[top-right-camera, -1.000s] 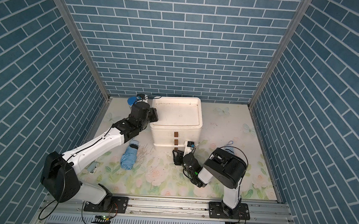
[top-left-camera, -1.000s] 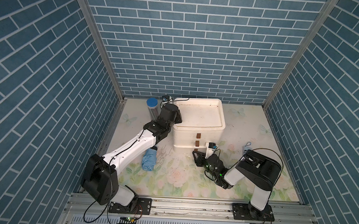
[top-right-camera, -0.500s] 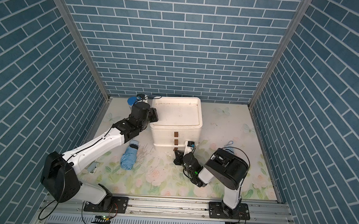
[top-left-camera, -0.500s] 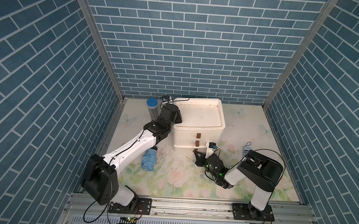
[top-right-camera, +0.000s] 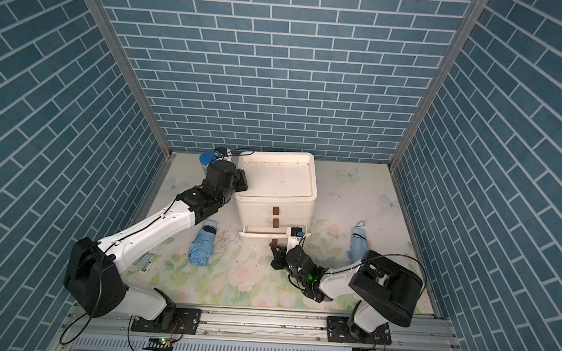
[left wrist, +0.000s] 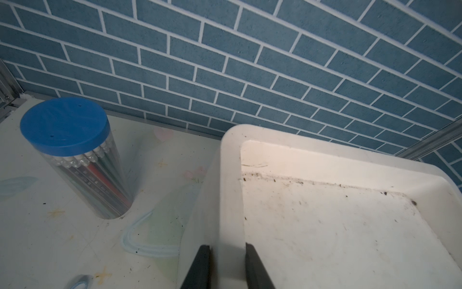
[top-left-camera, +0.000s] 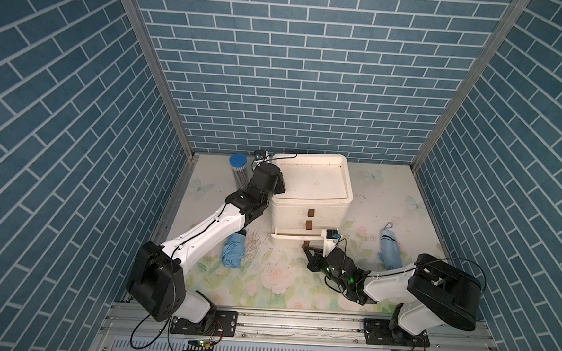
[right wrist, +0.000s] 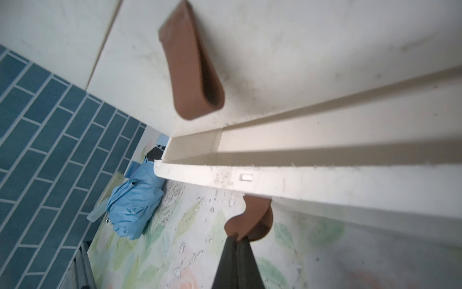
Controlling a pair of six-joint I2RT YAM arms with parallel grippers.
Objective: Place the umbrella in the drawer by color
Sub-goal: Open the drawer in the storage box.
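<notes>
I should next pull the brown pull tab (top-left-camera: pixel 306 244) (right wrist: pixel 252 220) back over the floral mat toward my base with my right gripper and let go, because the bottom drawer shows only a narrow opening.
A white three-drawer unit (top-left-camera: pixel 310 191) stands at the back; its bottom drawer (top-left-camera: pixel 289 238) is pulled out a little. My right gripper (right wrist: pixel 236 240) is shut on that drawer's brown pull tab (right wrist: pixel 252 220), low on the mat in front of the unit (top-left-camera: pixel 307 249). My left gripper (left wrist: pixel 227 249) is shut on the left rim (left wrist: pixel 231 200) of the unit's top, one finger on each side. A folded light-blue umbrella (top-left-camera: pixel 233 253) lies left of the drawers. Another light-blue umbrella (top-left-camera: pixel 389 249), with a dark band, lies to the right.
A clear pencil canister (left wrist: pixel 75 150) with a blue lid stands left of the unit by the back wall. A small pale sleeve (top-right-camera: pixel 145 261) lies near the left arm. Brick walls close in three sides of the floral mat (top-left-camera: pixel 266 282).
The right gripper's jaws have closed onto the bottom drawer's brown tab. The left arm has stayed in place on the rim.
</notes>
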